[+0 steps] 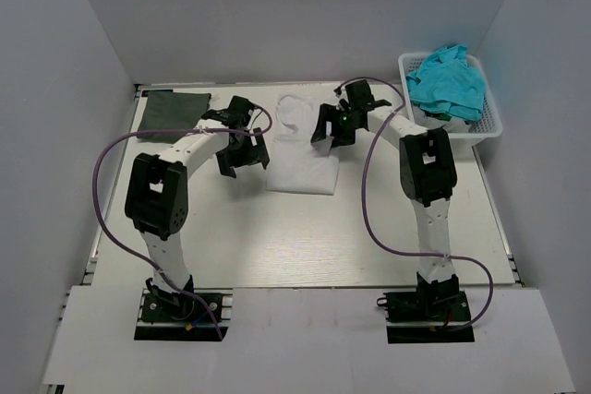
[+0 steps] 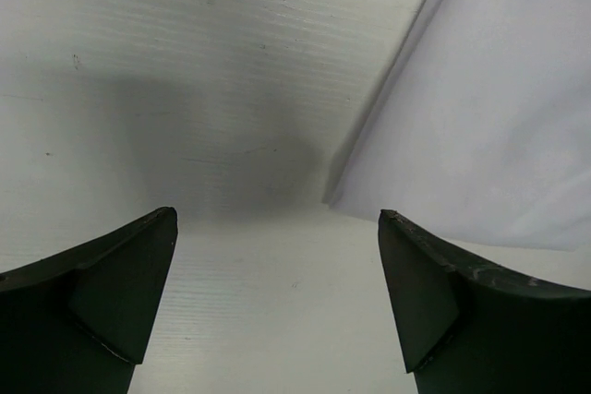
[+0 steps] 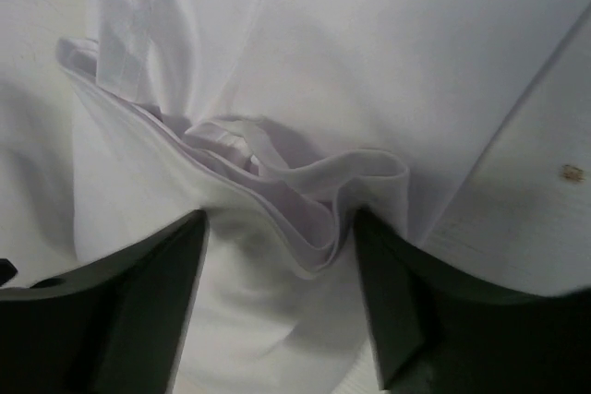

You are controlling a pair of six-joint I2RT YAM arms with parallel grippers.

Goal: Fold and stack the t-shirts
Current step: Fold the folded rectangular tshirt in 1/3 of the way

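The white t-shirt's nearest corner (image 1: 269, 189) (image 2: 336, 200) is off-center from the gripper's open fingers. My left gripper needs to go down and to the right in the top view next, onto that corner.
A white t-shirt (image 1: 301, 161) lies partly folded at the middle back of the table. In the right wrist view its fabric (image 3: 305, 62) is bunched into a layered ridge. My right gripper (image 1: 329, 129) hovers over the shirt's upper right part. In the wrist view the right gripper (image 3: 279, 217) is open, with the ridge lying between its fingers and touching the right one. My left gripper (image 1: 244, 160) stands open just left of the shirt. The left wrist view shows the left gripper (image 2: 277, 216) above bare table, with the shirt's edge (image 2: 480, 117) to its right. A dark grey-green t-shirt (image 1: 174, 106) lies folded at the back left. Teal t-shirts (image 1: 448, 82) are heaped in a basket.
A white lattice basket (image 1: 489, 122) stands at the back right corner, holding the teal heap. White walls enclose the table on three sides. Purple cables loop from both arms over the table's near half.
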